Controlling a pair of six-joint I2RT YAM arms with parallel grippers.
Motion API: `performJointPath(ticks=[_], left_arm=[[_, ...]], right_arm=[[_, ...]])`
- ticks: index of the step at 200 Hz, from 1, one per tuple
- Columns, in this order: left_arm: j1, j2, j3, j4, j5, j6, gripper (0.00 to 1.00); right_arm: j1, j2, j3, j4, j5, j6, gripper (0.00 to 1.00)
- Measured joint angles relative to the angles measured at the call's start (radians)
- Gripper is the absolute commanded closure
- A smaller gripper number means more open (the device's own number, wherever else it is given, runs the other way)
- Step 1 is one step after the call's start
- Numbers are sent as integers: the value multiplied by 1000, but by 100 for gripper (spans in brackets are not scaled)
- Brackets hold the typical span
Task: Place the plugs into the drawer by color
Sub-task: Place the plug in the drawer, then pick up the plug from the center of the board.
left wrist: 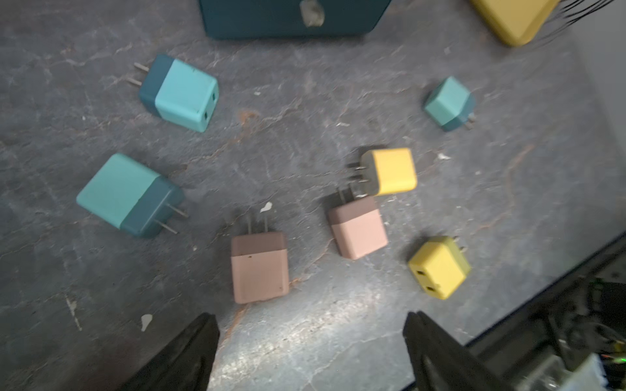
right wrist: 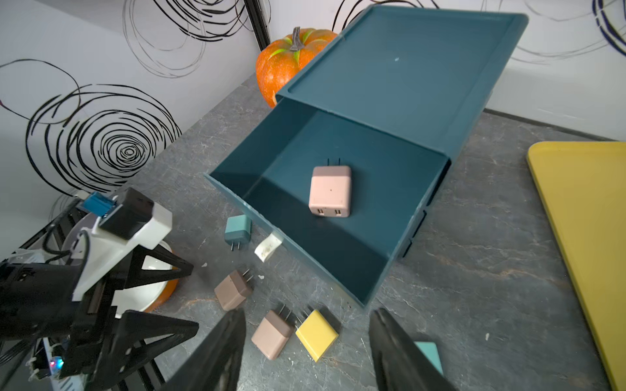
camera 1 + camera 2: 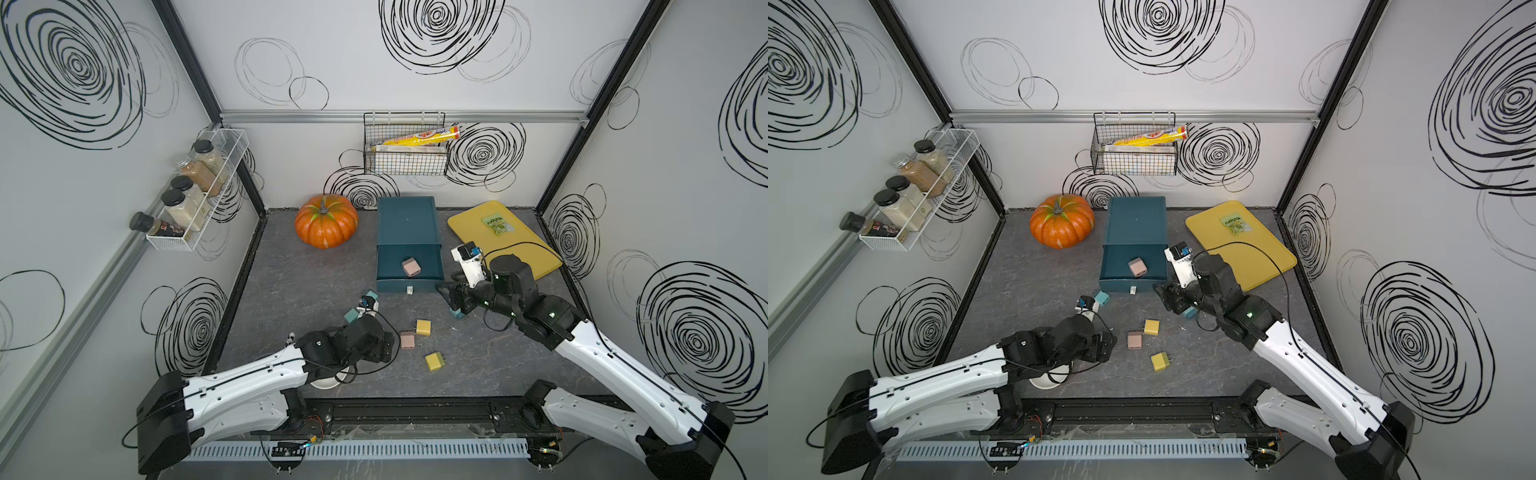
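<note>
The left gripper needs to lower next onto the body of the nearest pink plug [image 1: 260, 277] and straddle it, since bare tabletop on both sides leaves room for the gripper's open fingers.
The dark teal drawer [image 3: 407, 224] has its top tray pulled out, and one pink plug [image 3: 410, 266] lies in it. On the table in front lie two yellow plugs [image 1: 389, 171] [image 1: 438, 267], two pink plugs [image 1: 357, 226] [image 1: 259, 267] and three teal plugs [image 1: 179, 93] [image 1: 130, 194] [image 1: 449, 103]. My left gripper [image 1: 311, 316] hovers open just short of the nearest pink plug, holding nothing. My right gripper [image 2: 306, 313] is open above a pink plug [image 2: 272, 335] and a yellow plug [image 2: 316, 335]. A teal plug [image 2: 429, 355] lies outside one of its fingers.
An orange pumpkin [image 3: 326, 222] stands left of the drawer. A yellow board [image 3: 503, 237] with a green packet lies to the right. A white bowl [image 3: 328, 380] sits under my left arm. A spice rack [image 3: 195, 187] and a wire basket [image 3: 405, 153] hang on the walls.
</note>
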Motion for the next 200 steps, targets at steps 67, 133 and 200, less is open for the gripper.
performJointPath(ticks=[67,133,200], left_arm=[[2,227,1,26,-37,19,22],[11,311,2,90,-37,35,29],[40,348,1,155,-30,56,45]], right_arm=[[0,-134,-115,110,38,6,36],[0,-142,-131,122,66,20,36],[0,-151,-140,138,81,24,37]])
